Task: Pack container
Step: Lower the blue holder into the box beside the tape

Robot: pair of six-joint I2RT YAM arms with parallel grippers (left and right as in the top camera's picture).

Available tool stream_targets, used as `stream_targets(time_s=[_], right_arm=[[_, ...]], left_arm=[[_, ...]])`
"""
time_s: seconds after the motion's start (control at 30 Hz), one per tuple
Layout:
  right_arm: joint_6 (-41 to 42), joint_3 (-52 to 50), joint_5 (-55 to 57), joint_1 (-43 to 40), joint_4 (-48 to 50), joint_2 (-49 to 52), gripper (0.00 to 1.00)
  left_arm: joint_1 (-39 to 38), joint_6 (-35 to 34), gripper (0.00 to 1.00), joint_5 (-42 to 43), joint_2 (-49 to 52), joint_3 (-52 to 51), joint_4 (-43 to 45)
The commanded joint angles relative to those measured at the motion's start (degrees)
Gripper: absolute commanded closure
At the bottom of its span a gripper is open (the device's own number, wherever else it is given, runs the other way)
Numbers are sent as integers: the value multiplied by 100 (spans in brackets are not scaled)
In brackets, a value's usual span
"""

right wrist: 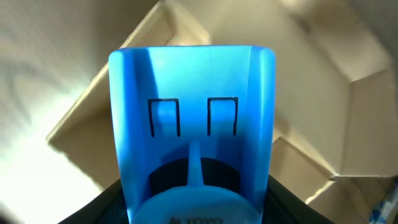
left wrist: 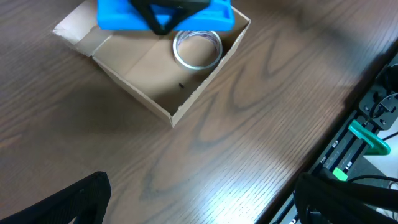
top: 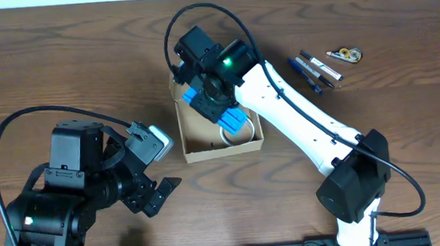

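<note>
My right gripper is above the container's bottom (top: 203, 125) beside the tape roll, so it should turn to square the slanting blue piece with the container's sides, then lower the piece and release it.
The tan cardboard container (top: 194, 145) lies open mid-table, its flap lid toward the back; it also shows in the left wrist view (left wrist: 140, 68) and the right wrist view (right wrist: 348, 118). A clear tape roll (left wrist: 197, 48) lies inside it. My right gripper (top: 223, 107) is shut on a blue plastic holder (top: 234, 120) and holds it over the container's inside; the holder fills the middle of the right wrist view (right wrist: 193, 130) and shows in the left wrist view (left wrist: 118, 14). My left gripper (top: 161, 192) is open and empty above the table, left of and nearer than the container.
Several pens (top: 316, 70) lie at the back right, with a small tape dispenser (top: 346, 53) beyond them. The table's front edge and a black rail (left wrist: 360, 143) run close to my left gripper.
</note>
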Motion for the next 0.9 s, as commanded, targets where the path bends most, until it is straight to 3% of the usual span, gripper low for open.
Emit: stream_targets(time_s=[0.0,0.33,0.87], right_arm=[[-809,55,-542,35,-35,72,72],[-2717,-133,-658,35,-177,72,63],[-4701,-920,-175,-24,614,72,63]], left_arm=[[37,101,5,87,-11,153,-13],[37,101,5,87,-11,153,-15],[37,101,5,87,-11,153,-13]])
